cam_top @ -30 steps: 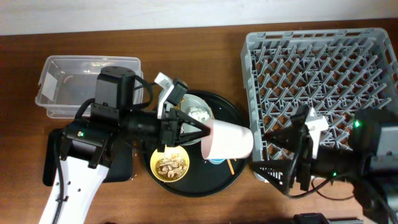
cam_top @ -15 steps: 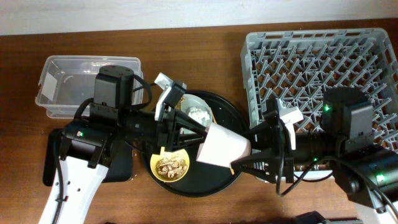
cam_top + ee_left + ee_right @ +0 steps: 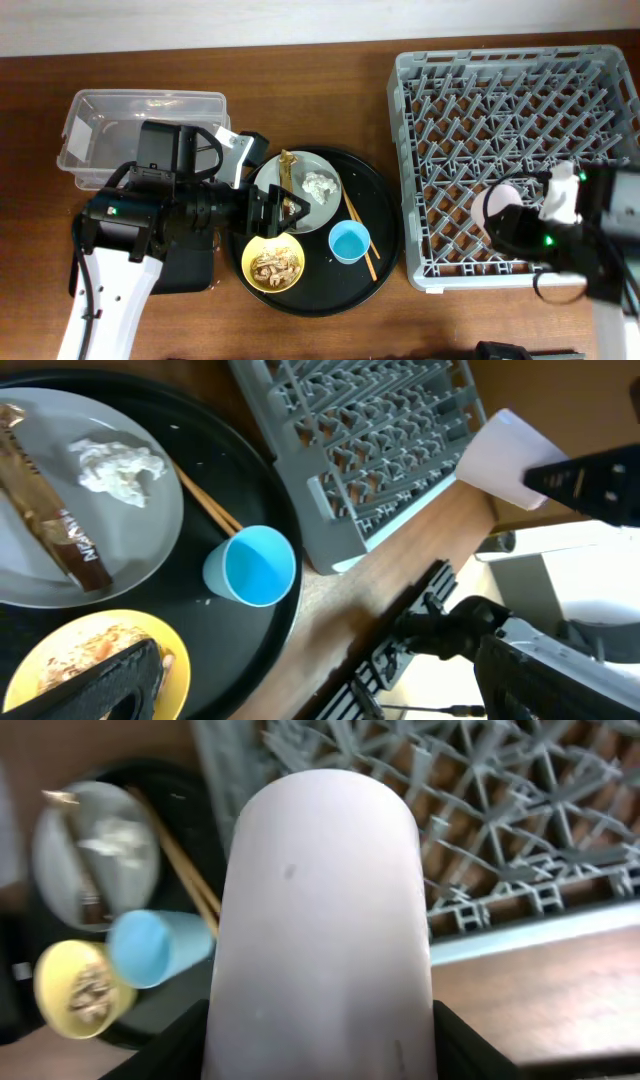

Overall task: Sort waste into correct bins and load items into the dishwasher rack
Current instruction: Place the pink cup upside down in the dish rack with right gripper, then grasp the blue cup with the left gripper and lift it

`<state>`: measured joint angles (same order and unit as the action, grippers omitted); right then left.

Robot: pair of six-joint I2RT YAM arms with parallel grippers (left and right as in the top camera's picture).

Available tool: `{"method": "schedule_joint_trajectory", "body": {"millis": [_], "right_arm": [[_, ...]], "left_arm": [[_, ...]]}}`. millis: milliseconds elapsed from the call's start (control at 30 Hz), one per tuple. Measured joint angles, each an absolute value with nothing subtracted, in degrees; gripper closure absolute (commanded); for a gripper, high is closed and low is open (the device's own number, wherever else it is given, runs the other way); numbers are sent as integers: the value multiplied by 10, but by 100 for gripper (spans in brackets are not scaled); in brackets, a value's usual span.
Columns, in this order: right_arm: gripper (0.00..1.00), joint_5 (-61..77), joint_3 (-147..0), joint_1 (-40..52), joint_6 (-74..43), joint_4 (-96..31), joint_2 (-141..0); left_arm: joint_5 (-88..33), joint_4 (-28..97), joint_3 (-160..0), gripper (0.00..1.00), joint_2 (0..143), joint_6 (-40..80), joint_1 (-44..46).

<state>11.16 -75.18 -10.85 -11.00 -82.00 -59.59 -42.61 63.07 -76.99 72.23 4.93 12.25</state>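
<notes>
The blue cup is below my left gripper and to its right in the overhead view, so I need to move that gripper across and down onto the blue cup's rim (image 3: 347, 224) (image 3: 240, 535) next.
My right gripper (image 3: 512, 225) is shut on the pink cup (image 3: 497, 204), holding it over the front part of the grey dishwasher rack (image 3: 515, 110). In the right wrist view the pink cup (image 3: 320, 910) fills the gap between my fingers (image 3: 165, 1050). My left gripper (image 3: 285, 207) hangs open and holds nothing above the grey plate (image 3: 322, 165) and the yellow bowl (image 3: 273, 262) of food scraps. On the plate lie the brown-gold wrapper strip (image 3: 60, 530) and the white tissue (image 3: 115, 468). The blue cup (image 3: 350, 242) and chopsticks (image 3: 358, 232) rest on the round tray.
The round black tray (image 3: 385, 215) carries the dishes, left of the rack. A clear tub (image 3: 140, 125) stands at the back left. A flat black tray (image 3: 185, 270) lies partly under my left arm. The rack's upright pegs crowd its base.
The pink cup passed from my left gripper to my right. The left jaws opened and drew back left. The right arm carried the cup rightward over the rack.
</notes>
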Motion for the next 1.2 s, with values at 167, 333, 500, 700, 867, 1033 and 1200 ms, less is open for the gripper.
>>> {"method": "schedule_joint_trajectory", "body": {"millis": [167,333,500,700,867,1033,1200], "right_arm": [[47,96,-751,-109,-100,-805,-741],[19,106,-751,-110,-90,-794,-851],[14,106,-752,-110,-92,-793,-877],[10,188,-775,-110,-78,-799,-751],[7,237,-788,-110,-73,-814,-591],[7,248,-788,-110,-73,-845,-549],[7,249,-788,-110,-73,-855,-549]], "left_arm": [[-412,635,-770,1,722,49,123],[-411,640,-770,1,722,49,123],[-390,643,-770,5,722,49,136],[-196,624,-765,19,740,77,292],[-120,536,-737,38,847,118,392],[-83,509,-732,63,967,168,419],[-70,510,-732,100,1003,191,419]]}}
